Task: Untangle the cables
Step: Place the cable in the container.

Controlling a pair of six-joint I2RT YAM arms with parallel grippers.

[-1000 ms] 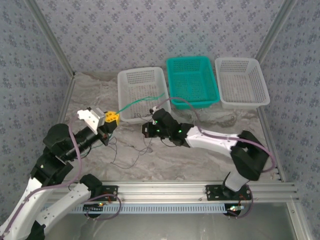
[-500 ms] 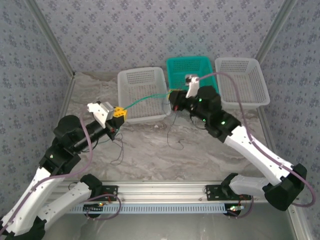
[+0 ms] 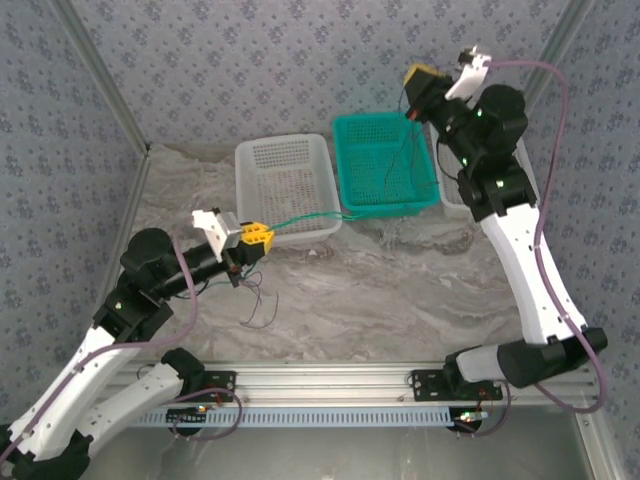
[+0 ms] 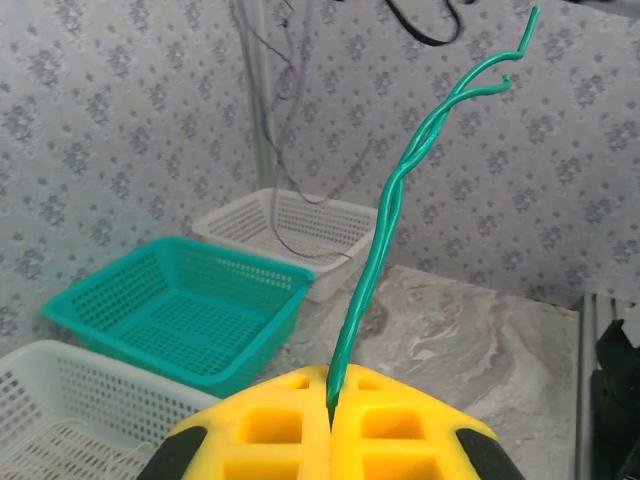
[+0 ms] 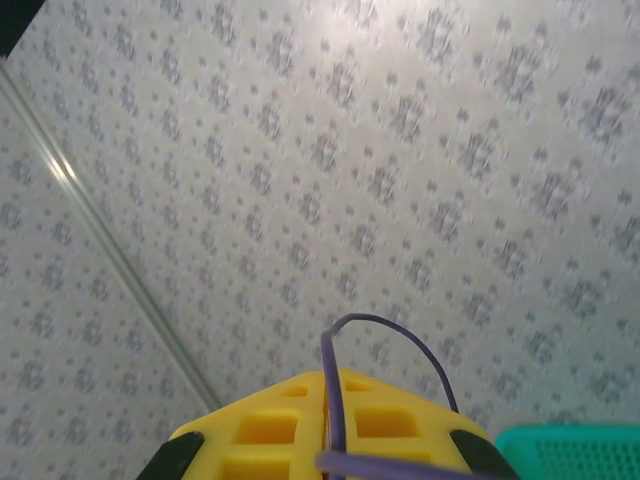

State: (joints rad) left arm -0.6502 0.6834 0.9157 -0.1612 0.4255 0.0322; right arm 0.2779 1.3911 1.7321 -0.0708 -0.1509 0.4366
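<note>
The parts of the thin purple wire hang apart from the green cable (image 3: 305,217), so my right gripper can next move down over the teal basket (image 3: 384,160) and release the thin purple wire.
My left gripper (image 3: 262,238) sits low over the table's left-middle, its yellow jaws shut on a green cable (image 3: 305,217) that stretches right across the white basket's front corner. From the left wrist view, that green cable (image 4: 380,240) rises twisted out of the closed gripper (image 4: 330,385). Thin dark wires (image 3: 258,295) dangle below it onto the table. My right gripper (image 3: 418,80) is raised high at the back, shut on a thin purple wire (image 3: 400,150) hanging over the teal basket. The same wire (image 5: 335,390) loops out of the shut right gripper (image 5: 325,385).
Three baskets line the back: a white one (image 3: 240,190), a teal one (image 3: 340,160) and another white one (image 3: 448,203) partly behind my right arm. Patterned walls enclose the marbled table (image 3: 400,290). An aluminium rail (image 3: 330,380) runs along the near edge.
My right arm has swung up and back from the table's middle to high above the teal basket, pulling the purple wire with it. The left gripper has shifted slightly right with the green cable.
</note>
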